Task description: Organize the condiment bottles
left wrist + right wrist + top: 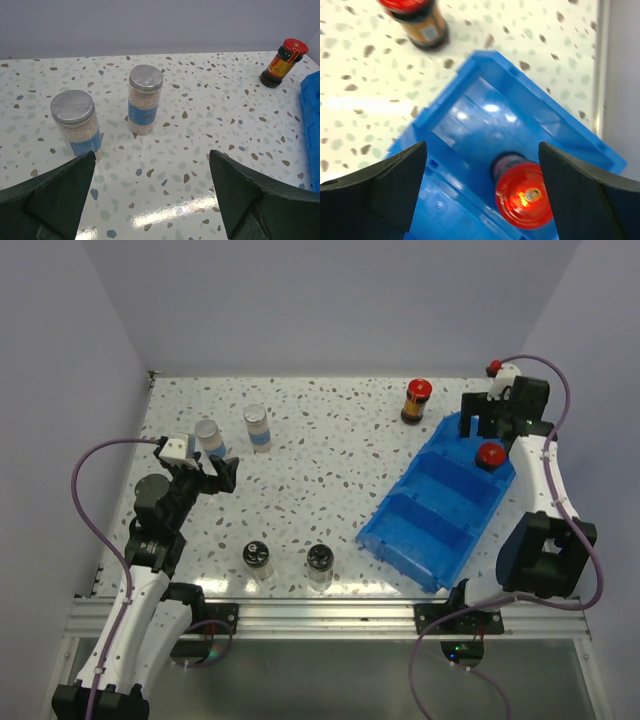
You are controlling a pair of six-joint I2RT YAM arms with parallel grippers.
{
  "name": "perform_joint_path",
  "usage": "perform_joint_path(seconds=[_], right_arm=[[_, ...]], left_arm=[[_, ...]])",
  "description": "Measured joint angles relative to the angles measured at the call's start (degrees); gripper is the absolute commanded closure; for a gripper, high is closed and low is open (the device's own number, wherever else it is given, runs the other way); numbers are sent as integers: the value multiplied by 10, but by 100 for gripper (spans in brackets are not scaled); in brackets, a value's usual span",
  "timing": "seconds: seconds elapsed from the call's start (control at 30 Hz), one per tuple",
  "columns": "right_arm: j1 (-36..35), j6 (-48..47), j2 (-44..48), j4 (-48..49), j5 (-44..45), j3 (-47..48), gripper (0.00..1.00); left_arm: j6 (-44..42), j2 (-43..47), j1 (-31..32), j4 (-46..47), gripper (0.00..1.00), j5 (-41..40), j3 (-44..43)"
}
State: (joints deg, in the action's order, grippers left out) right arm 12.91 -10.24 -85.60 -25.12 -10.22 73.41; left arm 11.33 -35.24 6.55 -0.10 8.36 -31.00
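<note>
I need to move my right gripper to the left in the top view next, over the red cap of the bottle beyond the bin, because that bottle is still outside the bin's sections.
One dark red-capped bottle [489,455] [522,192] stands in the far compartment of the blue bin [430,510] [465,125]. My right gripper [482,425] [482,185] hangs open just above it, fingers wide on either side and not touching. The other red-capped bottle [417,400] [417,20] [284,62] stands on the table beyond the bin. Two silver-capped, blue-labelled jars [207,435] [257,427] [75,122] [145,100] stand at the far left. My left gripper [212,478] [152,195] is open and holds nothing, just short of them. Two black-lidded jars [258,558] [320,560] stand near the front edge.
The bin lies at an angle on the right half of the table, with three compartments; its corner [312,120] shows at the right of the left wrist view. Walls close the table at the back and on both sides. A metal rail [330,615] runs along the front.
</note>
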Motion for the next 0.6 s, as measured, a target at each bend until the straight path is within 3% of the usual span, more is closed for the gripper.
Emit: perform_joint_path(seconds=[0.2,0.37,0.6], right_arm=[[-88,7,-25,4,-17,56,4],[-158,39,-139,3,-10,156,1],[-195,107,-296,-23,82,288,1]], left_arm=[[0,-4,0,0,0,2,0],[0,-10,0,0,0,3,0],[-1,-16,0,0,0,2,0]])
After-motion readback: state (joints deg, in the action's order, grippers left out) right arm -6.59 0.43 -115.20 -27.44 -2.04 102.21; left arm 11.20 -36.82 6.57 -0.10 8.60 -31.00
